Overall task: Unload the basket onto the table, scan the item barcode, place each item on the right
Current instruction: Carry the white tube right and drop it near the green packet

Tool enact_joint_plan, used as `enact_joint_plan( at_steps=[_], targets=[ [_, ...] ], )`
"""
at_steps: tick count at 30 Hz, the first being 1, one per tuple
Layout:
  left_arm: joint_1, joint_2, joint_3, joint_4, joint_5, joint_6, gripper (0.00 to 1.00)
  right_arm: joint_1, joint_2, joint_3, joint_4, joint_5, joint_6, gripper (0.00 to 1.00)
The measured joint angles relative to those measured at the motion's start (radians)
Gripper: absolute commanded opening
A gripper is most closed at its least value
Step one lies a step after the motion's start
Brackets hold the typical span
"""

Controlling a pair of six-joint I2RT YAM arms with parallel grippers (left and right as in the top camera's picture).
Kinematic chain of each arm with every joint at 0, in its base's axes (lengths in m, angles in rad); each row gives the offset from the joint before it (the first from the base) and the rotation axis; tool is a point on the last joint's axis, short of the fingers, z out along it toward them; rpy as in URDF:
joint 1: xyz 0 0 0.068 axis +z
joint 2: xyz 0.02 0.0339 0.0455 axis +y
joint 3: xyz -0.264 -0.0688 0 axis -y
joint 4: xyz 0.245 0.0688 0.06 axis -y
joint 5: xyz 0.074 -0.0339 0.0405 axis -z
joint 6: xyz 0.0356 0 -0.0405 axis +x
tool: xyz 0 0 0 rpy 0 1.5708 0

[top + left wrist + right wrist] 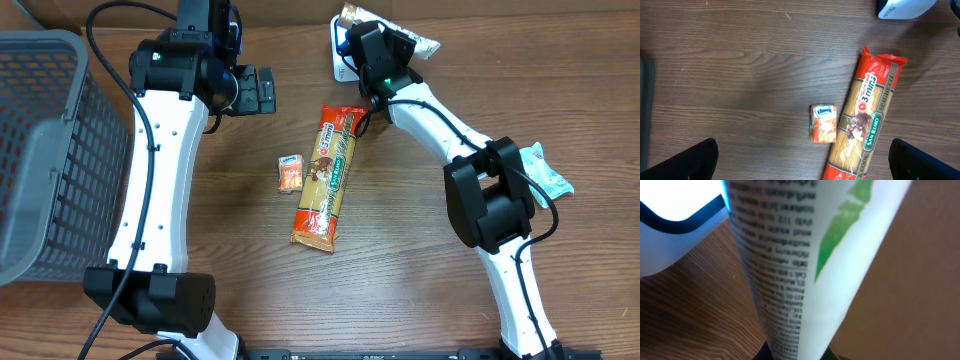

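The item needs to come off the scanner next in my right gripper, then go back and down to the spot (pixel 532 122) beside the blue-and-white packet.
My right gripper (pixel 375 48) is shut on the item (pixel 418 43), a smooth white tube with a cap, at the far side of the table. It holds the tube right over the white scanner (pixel 343 62). In the right wrist view the tube's white back (pixel 790 255), with small black print and a green mark, fills the middle and rises from between the dark fingers of the right gripper (pixel 795 355). The scanner (pixel 670 225) glows white at the upper left. No barcode shows clearly. My left gripper (pixel 262 90) hangs open above the table with nothing between its fingers (pixel 690 160).
A long orange spaghetti packet (pixel 328 178) lies mid-table, with a small Kleenex pack (pixel 290 172) to its left. A grey mesh basket (pixel 40 150) stands at the left edge. A blue-and-white packet (pixel 548 175) lies behind the right arm.
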Motion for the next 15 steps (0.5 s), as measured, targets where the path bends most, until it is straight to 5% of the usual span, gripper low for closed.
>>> enact_joint_plan(
  at_steps=[10,15],
  targets=[
    [0.000,0.000,0.000,0.000,0.000,0.000,1.00,0.034,-0.002,0.000,-0.010,0.000,0.073,0.04],
    [0.000,0.000,0.000,0.000,0.000,0.000,1.00,0.053,-0.060,-0.001,-0.196,-0.026,0.210,0.04]
  ],
)
